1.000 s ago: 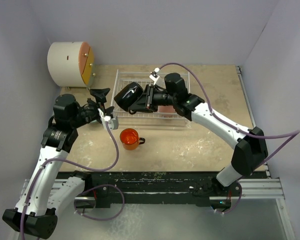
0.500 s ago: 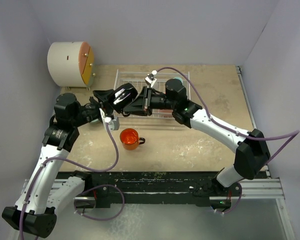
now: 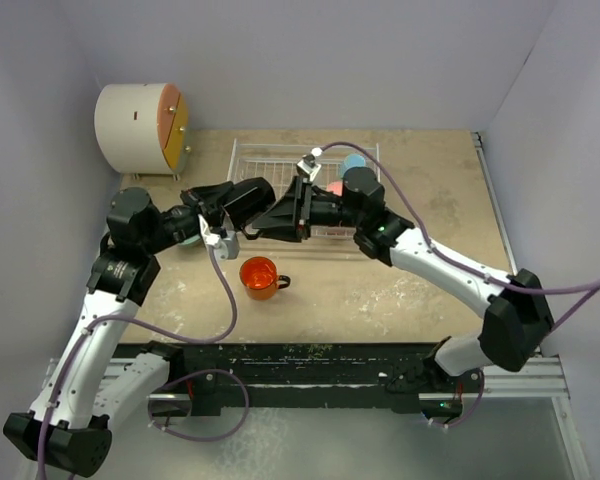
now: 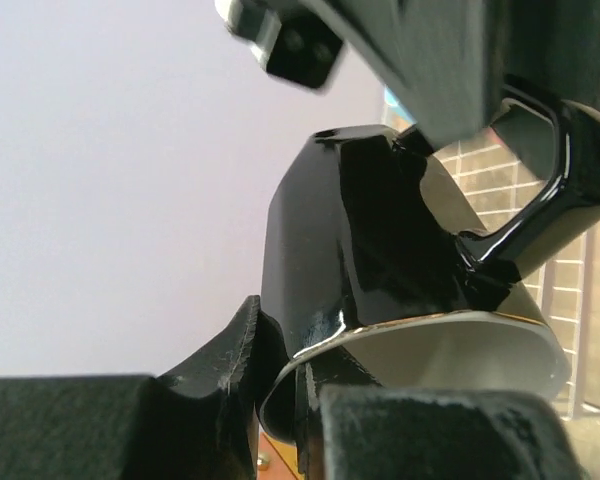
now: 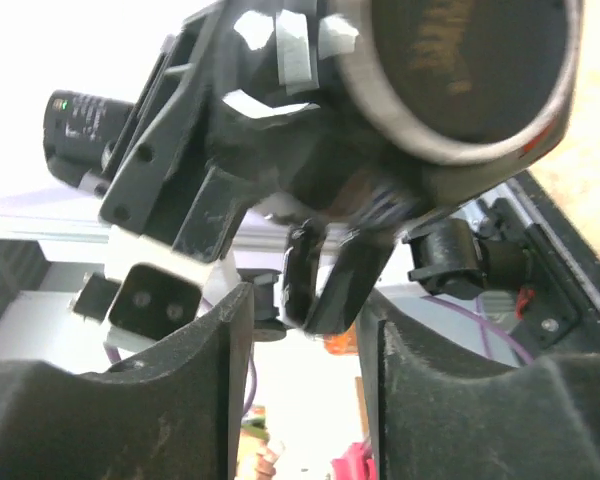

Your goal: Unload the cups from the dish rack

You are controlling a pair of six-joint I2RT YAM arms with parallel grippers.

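The tabletop beside the orange mug's handle is bare. I need to move my left gripper back and down there and turn the black mug upright to let go of it.
The black mug, white inside, hangs in the air over the left end of the white wire dish rack. My left gripper is shut on its rim; in the left wrist view the rim of the black mug is pinched between my left gripper's fingers. My right gripper stands open just right of the mug, and the mug's handle sits loose between the jaws of my right gripper. An orange mug stands on the table in front of the rack. A light blue cup and a pink one show in the rack behind the right arm.
A white drum with an orange-yellow face stands at the back left by the wall. Both arms cross over the rack's left half. Grey walls close in the table on three sides.
The right arm carried the black mug leftward to the left gripper. The left gripper closed on the mug's rim, and the right gripper opened off the handle.
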